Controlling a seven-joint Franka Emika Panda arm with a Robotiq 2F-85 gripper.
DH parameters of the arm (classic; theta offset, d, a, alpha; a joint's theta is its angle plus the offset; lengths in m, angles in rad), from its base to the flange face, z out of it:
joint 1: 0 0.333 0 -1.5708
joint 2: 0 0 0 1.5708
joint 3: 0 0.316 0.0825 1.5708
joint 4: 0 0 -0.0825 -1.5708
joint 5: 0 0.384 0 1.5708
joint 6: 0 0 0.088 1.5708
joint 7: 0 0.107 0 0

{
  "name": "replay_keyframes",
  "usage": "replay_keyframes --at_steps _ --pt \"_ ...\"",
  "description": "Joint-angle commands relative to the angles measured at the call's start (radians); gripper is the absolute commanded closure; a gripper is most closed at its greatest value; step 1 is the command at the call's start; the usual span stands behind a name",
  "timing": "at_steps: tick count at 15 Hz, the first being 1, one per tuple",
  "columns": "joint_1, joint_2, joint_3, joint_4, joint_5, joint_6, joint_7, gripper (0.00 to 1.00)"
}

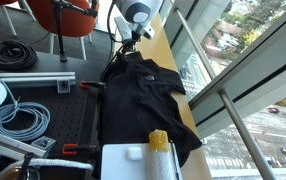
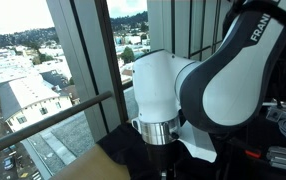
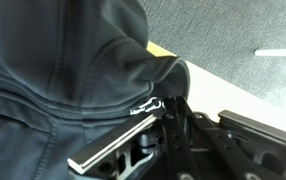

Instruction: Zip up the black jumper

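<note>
I should move my gripper slightly away from the folded collar tip, as fabric bunches beside its fingers, then open them to release the small silver zip pull (image 3: 148,104).
The black jumper (image 1: 143,95) lies spread on the table, collar towards the far end. It also shows in an exterior view as a dark patch under the arm (image 2: 133,165). In the wrist view its fleece (image 3: 63,60) fills the upper left. My gripper (image 1: 124,44) is down at the collar end. In the wrist view the gripper (image 3: 161,110) has its fingertips together at the small silver zip pull (image 3: 148,104) and looks shut on it. The zip teeth are visible as a line running left from the pull.
A yellow object (image 1: 158,140) and a white box (image 1: 133,160) sit at the jumper's near end. Coiled cables (image 1: 11,55) lie beside it, with red chairs (image 1: 68,15) behind. A window wall (image 1: 233,70) runs along the table's other side.
</note>
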Motion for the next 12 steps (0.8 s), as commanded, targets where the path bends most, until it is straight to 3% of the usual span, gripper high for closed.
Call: replay_keyframes --at_steps 1,11,12 --pt "-0.019 0.002 0.036 0.023 0.055 0.001 -0.035 0.98" --pt "-0.082 -0.010 0.016 0.022 0.064 -0.008 -0.062 0.98" --pt "-0.086 -0.014 0.014 0.017 0.063 -0.003 -0.061 0.68"
